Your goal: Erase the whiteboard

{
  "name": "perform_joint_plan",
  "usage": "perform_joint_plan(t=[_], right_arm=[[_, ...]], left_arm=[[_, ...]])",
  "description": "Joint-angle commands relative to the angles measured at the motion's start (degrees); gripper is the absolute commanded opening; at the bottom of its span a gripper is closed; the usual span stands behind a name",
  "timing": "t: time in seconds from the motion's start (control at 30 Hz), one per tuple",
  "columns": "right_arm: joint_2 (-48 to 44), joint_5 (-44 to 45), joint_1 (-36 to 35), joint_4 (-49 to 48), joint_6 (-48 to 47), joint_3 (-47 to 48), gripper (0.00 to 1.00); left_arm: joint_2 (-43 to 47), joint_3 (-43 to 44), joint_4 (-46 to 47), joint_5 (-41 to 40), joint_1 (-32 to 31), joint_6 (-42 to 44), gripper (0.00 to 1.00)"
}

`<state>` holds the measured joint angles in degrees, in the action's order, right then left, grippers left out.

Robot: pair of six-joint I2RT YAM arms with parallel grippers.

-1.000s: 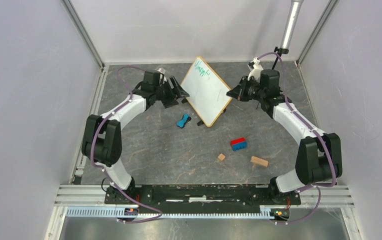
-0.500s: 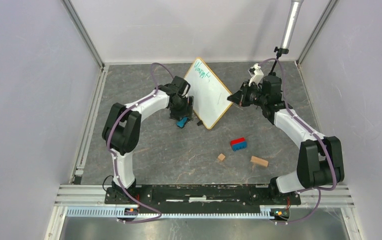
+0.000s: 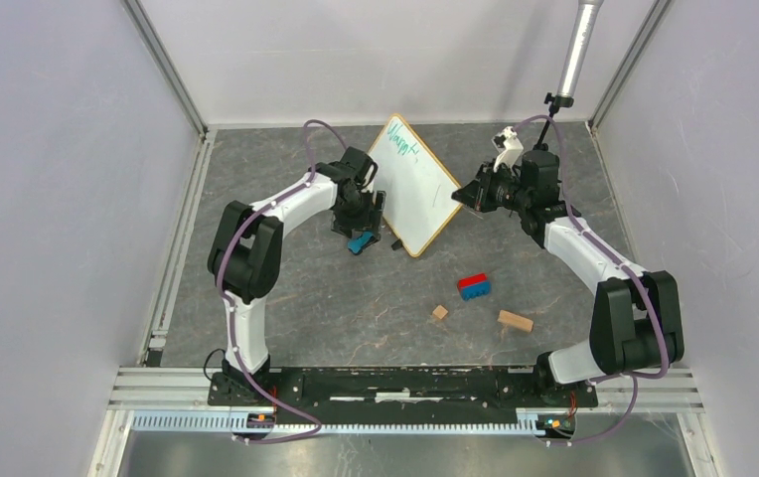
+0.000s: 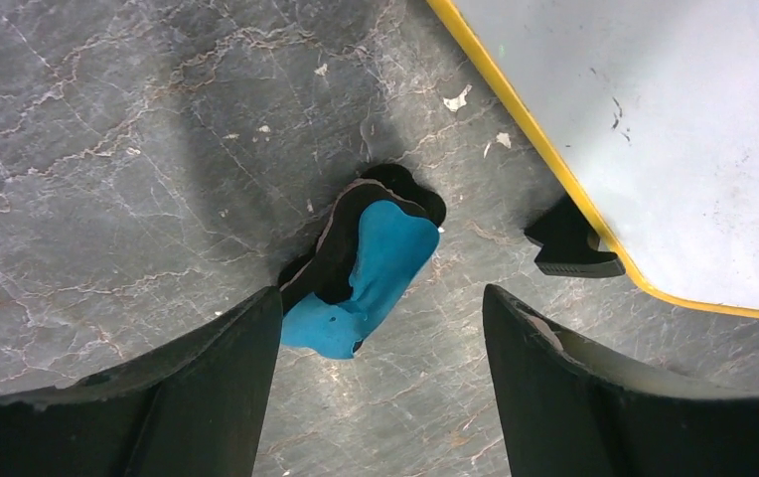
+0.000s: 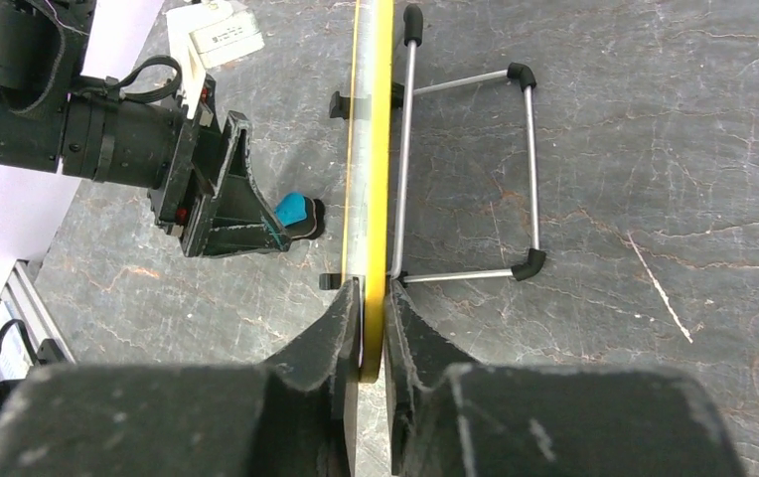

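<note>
The left gripper next lowers over the eraser below, between its spread fingers, and closes them across the narrow middle of the eraser's blue top (image 3: 360, 242) (image 4: 358, 296).
The whiteboard (image 3: 410, 184) stands tilted on the grey table, yellow-framed, with green marks (image 3: 402, 144) near its top corner. My right gripper (image 3: 465, 194) is shut on its right edge. In the right wrist view the jaws (image 5: 373, 298) clamp the yellowish frame (image 5: 374, 149), seen edge-on. A blue and black eraser (image 3: 359, 241) lies on the table by the board's lower left edge. My left gripper (image 3: 361, 231) is open and hangs just above it. In the left wrist view the eraser (image 4: 366, 273) lies between the spread fingers (image 4: 382, 298), nearer the left one, with the board (image 4: 674, 119) to the right.
A red and blue block (image 3: 473, 286), a small wooden cube (image 3: 440, 312) and a wooden block (image 3: 515, 321) lie at front right. The board's wire stand (image 5: 470, 169) and black foot (image 4: 569, 243) rest on the table. A grey pole (image 3: 576, 50) stands back right. Walls enclose three sides.
My left arm has swung from beside the board's left edge down and right to hover over the eraser. My right gripper has kept its hold on the board.
</note>
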<state>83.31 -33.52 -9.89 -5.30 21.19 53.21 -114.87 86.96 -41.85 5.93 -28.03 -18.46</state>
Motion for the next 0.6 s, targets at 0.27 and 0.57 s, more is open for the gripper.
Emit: perform_joint_plan(t=[0.27, 0.57], right_arm=[[0.21, -0.33, -0.15, -0.08, -3.81, 1.89, 0.33], [0.98, 1.70, -0.23, 0.56, -4.48, 2.13, 0.36]], left_arm=[[-2.35, 2.10, -1.92, 0.30, 0.01, 4.62, 0.72], [-1.04, 0.06, -1.18, 0.86, -0.05, 4.05, 0.57]])
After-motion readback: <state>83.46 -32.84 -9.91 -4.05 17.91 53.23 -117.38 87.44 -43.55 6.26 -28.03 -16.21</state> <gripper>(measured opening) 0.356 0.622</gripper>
